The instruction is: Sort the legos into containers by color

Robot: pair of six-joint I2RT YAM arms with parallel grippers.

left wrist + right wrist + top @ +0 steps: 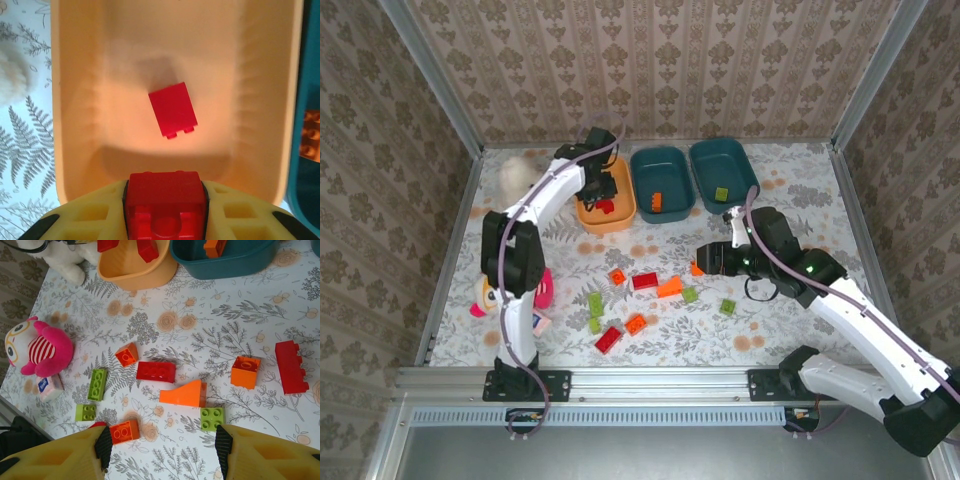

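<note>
The left gripper is above the near end of the orange tub, where a red brick already lies, so it should go down next and let go of this matching brick.
My left gripper hangs over the orange tub, shut on a red brick. Another red brick lies on that tub's floor below. The middle teal tub holds an orange brick, and the right teal tub holds a green one. My right gripper is open above the loose bricks, with nothing between its fingers. Below it lie an orange slope, a red brick, a green square brick and an orange brick.
More bricks are scattered about: an orange cube, a long red brick and two green ones. A pink plush doll and a small card lie at the left. A white teddy bear sits at the back left.
</note>
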